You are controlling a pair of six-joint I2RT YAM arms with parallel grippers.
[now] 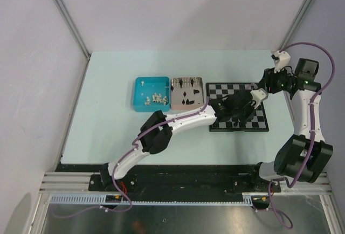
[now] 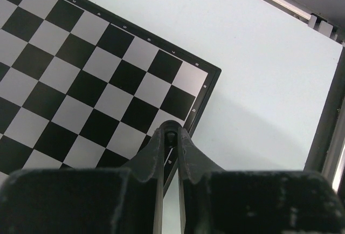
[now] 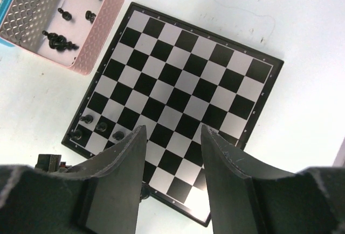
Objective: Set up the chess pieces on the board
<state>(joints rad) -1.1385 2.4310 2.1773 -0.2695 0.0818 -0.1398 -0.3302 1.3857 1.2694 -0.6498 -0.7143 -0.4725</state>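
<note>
My left gripper is holding the tiny black chess piece (image 2: pixel 171 136). Next, it needs to lower the piece onto an empty light square at the border, then open.
The board (image 1: pixel 226 89) lies right of centre on the table. My left gripper (image 1: pixel 233 114) reaches over its near part. In the left wrist view the left gripper (image 2: pixel 171 131) is shut on a tiny black chess piece (image 2: pixel 171 136), just above the board (image 2: pixel 97 83) at its border near a corner. My right gripper (image 1: pixel 253 98) hovers over the board's right side. In the right wrist view it (image 3: pixel 173 131) is open and empty, high above the board (image 3: pixel 183 77). Several black pieces (image 3: pixel 100 126) stand in the board's lower-left corner.
A pink tray (image 1: pixel 173 102) with several black pieces sits just left of the board, with a small gap between them, and shows in the right wrist view (image 3: pixel 89 50). A blue tray (image 1: pixel 137 93) with white pieces sits left of it. The table edge and a metal rail (image 2: pixel 323 137) lie beyond the board.
</note>
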